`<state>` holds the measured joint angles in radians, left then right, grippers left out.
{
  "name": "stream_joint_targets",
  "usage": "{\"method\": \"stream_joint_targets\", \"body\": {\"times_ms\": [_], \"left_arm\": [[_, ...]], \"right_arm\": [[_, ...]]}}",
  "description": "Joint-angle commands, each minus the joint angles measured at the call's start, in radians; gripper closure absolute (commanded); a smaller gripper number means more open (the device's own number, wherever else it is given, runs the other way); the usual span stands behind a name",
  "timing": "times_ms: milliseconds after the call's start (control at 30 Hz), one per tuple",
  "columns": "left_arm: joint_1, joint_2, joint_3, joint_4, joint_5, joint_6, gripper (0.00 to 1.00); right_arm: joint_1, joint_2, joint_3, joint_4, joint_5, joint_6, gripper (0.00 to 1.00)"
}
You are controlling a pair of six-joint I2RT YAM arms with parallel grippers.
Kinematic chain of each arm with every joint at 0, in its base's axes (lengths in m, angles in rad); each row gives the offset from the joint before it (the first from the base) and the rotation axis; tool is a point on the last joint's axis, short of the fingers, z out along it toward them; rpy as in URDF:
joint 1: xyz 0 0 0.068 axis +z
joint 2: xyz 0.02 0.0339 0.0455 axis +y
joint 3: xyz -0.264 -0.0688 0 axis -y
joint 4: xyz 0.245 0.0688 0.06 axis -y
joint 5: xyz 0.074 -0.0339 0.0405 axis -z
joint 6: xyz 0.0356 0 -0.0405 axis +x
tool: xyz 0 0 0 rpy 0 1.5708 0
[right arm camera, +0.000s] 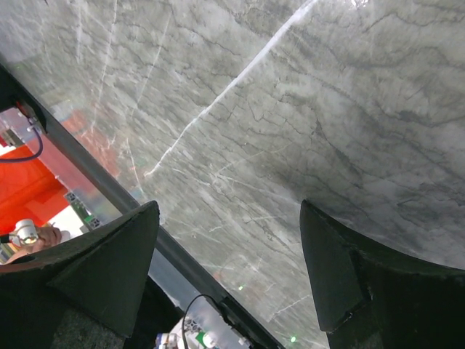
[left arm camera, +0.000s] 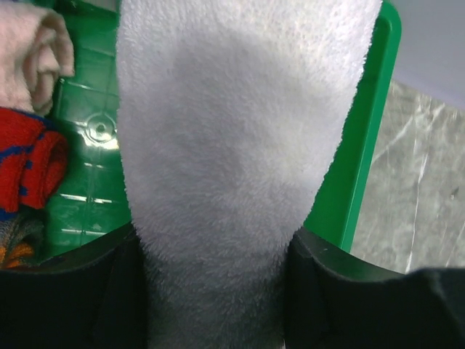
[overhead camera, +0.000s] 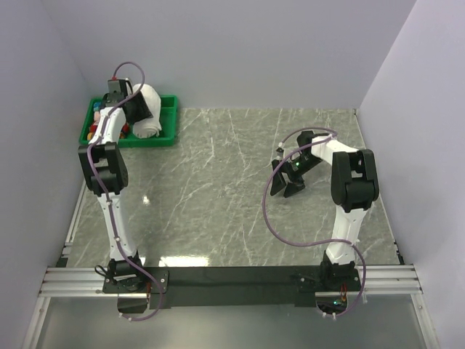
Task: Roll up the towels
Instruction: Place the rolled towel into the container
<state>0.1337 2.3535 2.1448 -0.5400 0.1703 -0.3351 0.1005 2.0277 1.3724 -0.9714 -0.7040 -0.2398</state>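
My left gripper should come down toward the right in the top view and release the towel on the bare green strip (overhead camera: 168, 119) (left arm camera: 336, 193), since cloths fill the tray's other end.
A rolled white towel (overhead camera: 149, 110) hangs over the green tray (overhead camera: 171, 123) at the far left corner of the table. My left gripper (overhead camera: 135, 107) is shut on it. In the left wrist view the towel (left arm camera: 240, 138) fills the middle of the picture, and the black fingers (left arm camera: 320, 276) press into it from both sides at my left gripper (left arm camera: 214, 243). My right gripper (overhead camera: 288, 182) hovers above the marble table (overhead camera: 218, 182) right of centre. It stands open (right arm camera: 229, 214), and only bare marble shows between its fingers.
Small rolled cloths lie in the tray's left part: a red and blue one (left arm camera: 29, 163) and a pale pink one (left arm camera: 33, 51). The tray's right rim (left arm camera: 356, 167) borders the marble. White walls close the table on the left, back and right.
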Motion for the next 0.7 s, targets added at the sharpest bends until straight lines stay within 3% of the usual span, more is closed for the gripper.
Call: {"method": "stream_joint_targets", "body": {"times_ms": [0,667], "left_arm": [[-0.019,0.018,0.073,0.089,-0.069,-0.059,1.0],[-0.098,0.119,0.081,0.094,-0.075,-0.025,0.98]], "right_arm": [[0.001,-0.046,-0.022,0.022,0.029,-0.009,0.15],[-0.001,-0.017,-0.015,0.022,0.018,-0.009,0.15]]}}
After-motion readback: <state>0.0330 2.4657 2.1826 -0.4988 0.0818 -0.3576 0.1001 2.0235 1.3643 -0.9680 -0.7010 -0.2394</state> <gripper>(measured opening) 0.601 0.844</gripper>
